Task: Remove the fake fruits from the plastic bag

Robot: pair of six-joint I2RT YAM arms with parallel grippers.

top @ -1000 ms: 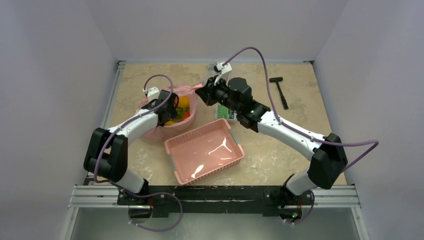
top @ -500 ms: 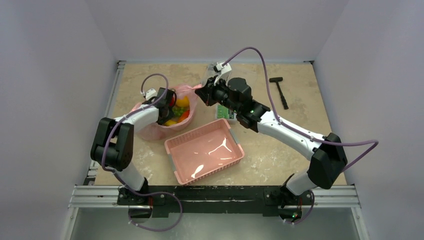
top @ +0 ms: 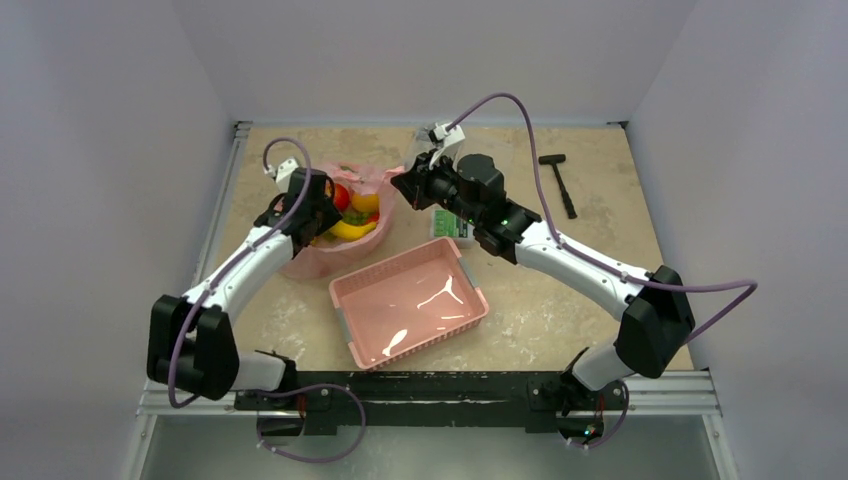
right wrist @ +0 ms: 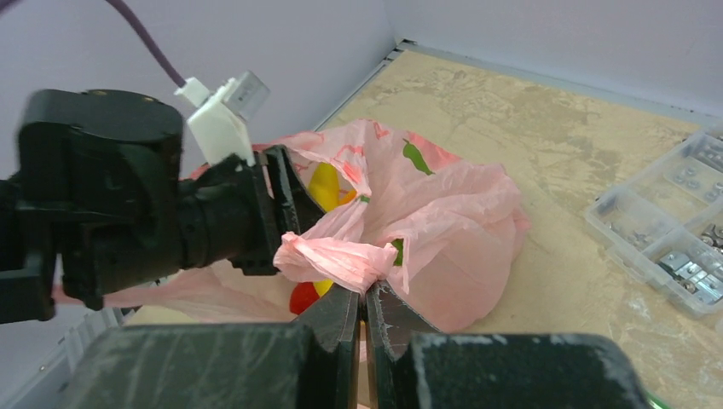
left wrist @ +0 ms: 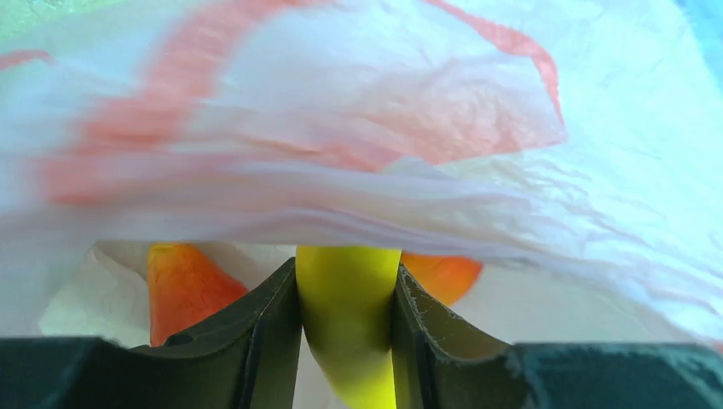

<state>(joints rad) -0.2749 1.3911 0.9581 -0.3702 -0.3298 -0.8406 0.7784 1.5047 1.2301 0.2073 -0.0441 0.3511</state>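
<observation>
The basket's bottom is empty. My left gripper needs to lift out of the bag, carry the banana back and down into the basket's near part, and let go of it.
The pink plastic bag lies at the back left with its mouth open. Fake fruits show inside: a red one, an orange one and a yellow banana. My left gripper is at the bag's left rim. In the left wrist view it is shut on the yellow banana, with orange pieces on either side under the bag film. My right gripper is shut on a bunched bag handle and holds it up.
A rigid pink latticed basket stands just in front of the bag. A clear parts box sits under the right arm and also shows in the right wrist view. A black hammer lies at the back right.
My left gripper has moved left toward the bag's left rim, and its arm has swung outward to the left. The banana now shows more plainly in the bag's mouth. The right arm has not moved.
</observation>
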